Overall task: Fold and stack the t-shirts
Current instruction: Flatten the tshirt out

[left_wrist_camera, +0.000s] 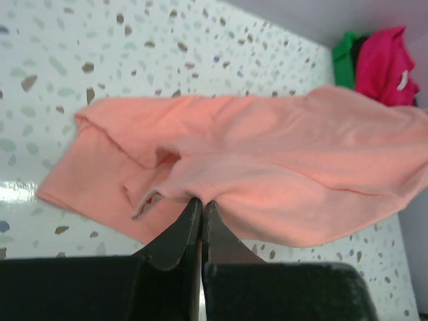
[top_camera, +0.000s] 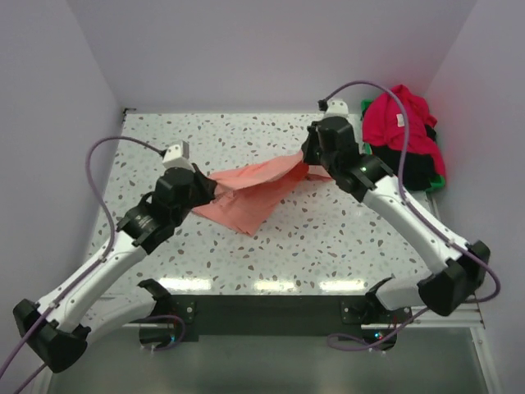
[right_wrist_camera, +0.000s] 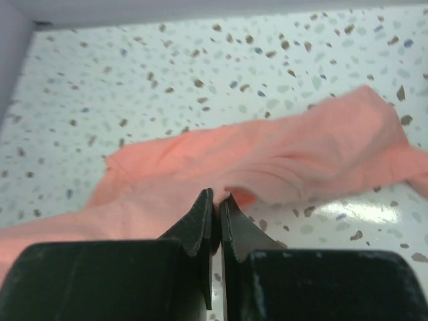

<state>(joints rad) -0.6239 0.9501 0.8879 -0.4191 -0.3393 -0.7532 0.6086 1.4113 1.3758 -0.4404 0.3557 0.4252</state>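
My right gripper needs to lift the end of the salmon-pink t-shirt high, then go outward and down toward the table's far edge and open, since the t-shirt lies crumpled.
The salmon-pink t-shirt lies crumpled across the middle of the speckled table, stretched between both arms. My left gripper is shut on its left edge; in the left wrist view the closed tips pinch a fold of the pink cloth. My right gripper is shut on the shirt's right end, where the right wrist view shows cloth nipped between the tips. A crimson red t-shirt lies heaped over a black t-shirt at the far right.
The red and black shirts rest in a green bin at the table's right edge. Purple walls close in the back and both sides. Cables loop above each arm.
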